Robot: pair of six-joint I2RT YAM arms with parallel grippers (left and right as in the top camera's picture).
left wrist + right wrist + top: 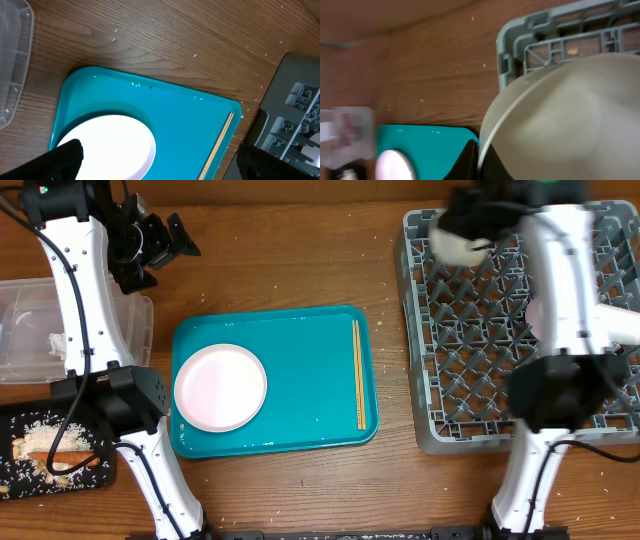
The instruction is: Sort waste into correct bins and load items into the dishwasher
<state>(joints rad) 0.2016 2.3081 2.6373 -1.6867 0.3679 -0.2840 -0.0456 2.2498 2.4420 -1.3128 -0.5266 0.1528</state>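
My right gripper should next move down, easing to the right in the overhead view, and release the bowl's rim, because the rack's far slots are below it.
My right gripper (452, 232) is shut on the thin rim of a white round dish (458, 248), holding it over the far-left corner of the grey dish rack (470, 370). In the right wrist view the fingers (481, 160) pinch the rim, and the dish (570, 115) hides most of the rack (540, 30). My left gripper (165, 255) is open and empty above bare table, beyond the teal tray (300, 380). A white plate (220, 387) and the chopsticks (359, 375) lie on that tray. In the left wrist view, the open jaws (160, 167) frame the plate (115, 145) and the chopsticks (220, 142).
The clear tub (25, 330) holding white tissue sits at the left edge, and shows in the left wrist view (12, 60). The black tray (20, 420) at front left holds the carrot (55, 448) and whitish scraps. Crumbs dot the wooden table.
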